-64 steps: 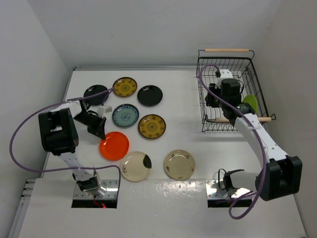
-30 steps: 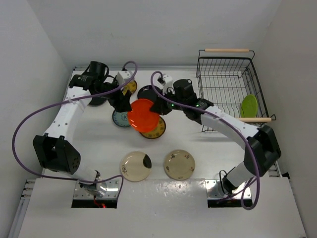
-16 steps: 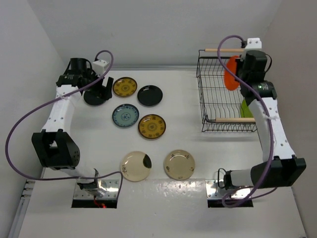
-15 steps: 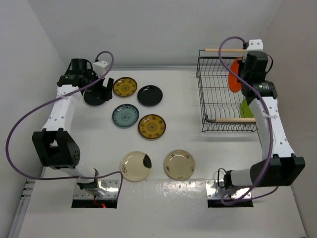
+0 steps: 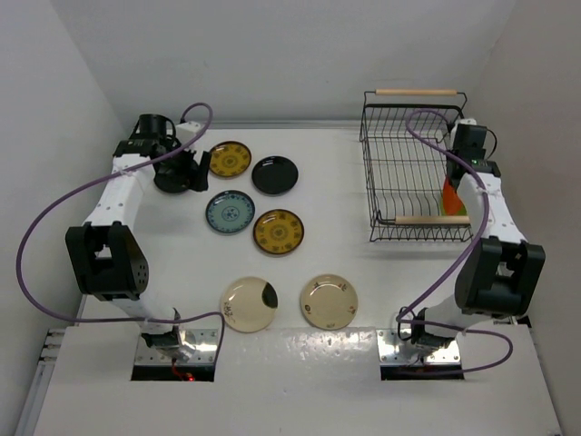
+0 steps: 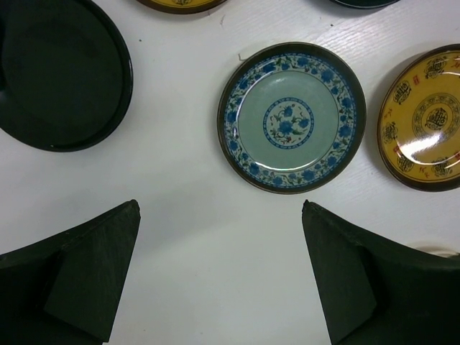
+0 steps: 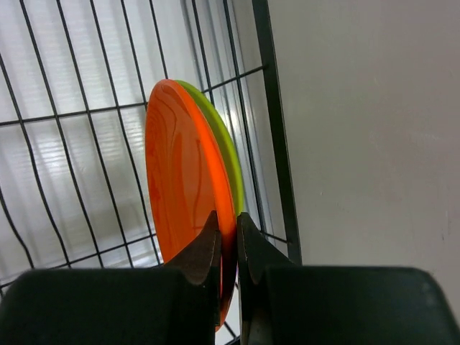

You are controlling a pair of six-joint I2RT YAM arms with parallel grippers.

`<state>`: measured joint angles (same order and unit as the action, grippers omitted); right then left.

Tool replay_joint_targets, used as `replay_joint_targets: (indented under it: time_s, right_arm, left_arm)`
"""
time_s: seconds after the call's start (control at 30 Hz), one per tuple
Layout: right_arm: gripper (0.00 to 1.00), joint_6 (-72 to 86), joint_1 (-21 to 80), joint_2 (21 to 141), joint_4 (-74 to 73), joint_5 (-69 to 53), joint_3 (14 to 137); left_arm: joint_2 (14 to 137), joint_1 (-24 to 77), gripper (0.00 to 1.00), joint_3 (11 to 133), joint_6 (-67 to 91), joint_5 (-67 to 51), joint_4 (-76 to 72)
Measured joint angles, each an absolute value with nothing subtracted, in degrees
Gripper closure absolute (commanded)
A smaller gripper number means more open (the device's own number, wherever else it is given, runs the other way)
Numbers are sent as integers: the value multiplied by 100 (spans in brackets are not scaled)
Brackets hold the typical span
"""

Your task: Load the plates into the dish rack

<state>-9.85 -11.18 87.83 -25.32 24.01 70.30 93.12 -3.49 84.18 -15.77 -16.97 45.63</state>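
I will next move my right gripper away from the rack's side and down toward its bottom wires, as the orange-red plate [image 7: 183, 187] leans close against the lime green plate.
My right gripper [image 7: 225, 215] is shut on the rim of the orange-red plate [image 7: 183, 187], which it holds on edge inside the dish rack [image 5: 413, 163], right against the upright lime green plate [image 7: 228, 154] at the rack's right side. My left gripper [image 6: 219, 208] is open and empty above bare table, between a glossy black plate [image 6: 57, 72] and the blue-grey patterned plate [image 6: 291, 117]. On the table also lie two mustard-yellow plates [image 5: 230, 159] [image 5: 278, 231], another black plate [image 5: 274, 174] and two cream plates [image 5: 249, 303] [image 5: 328, 301].
The rack stands at the back right corner, close to the right wall [image 7: 374, 144], with pale wooden handles [image 5: 416, 92] at its far and near ends. The left arm [image 5: 118, 195] reaches along the table's left edge.
The right arm took the orange-red plate from the left gripper at mid-table, carried it to the rack and lowered it beside the green plate. The left gripper opened and drew back to the far left.
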Motion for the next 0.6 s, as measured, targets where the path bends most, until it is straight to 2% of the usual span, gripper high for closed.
replay_joint_targets:
  time_s: [0.27,0.5,0.53,0.6]
  right_arm:
    - [100,-1424,-1138,8803,-1927,2259,6217]
    - [100,-1531,-1166,9100,-1610,2169,6184]
    - [97,-1529,-1166,9148,-1597,2119,6184]
    - [85,-1544,-1166,9212,-1586,2060,6184]
  left_arm:
    - [9356,-425,0,8368,-1575,-1734,4552]
    - [9378,-464,0,8361,-1579,-1774,4550]
    - [9378,-464,0,8348,-1581,-1778,4545]
    - [9378,-464,0,8322,-1579,-1778,4545]
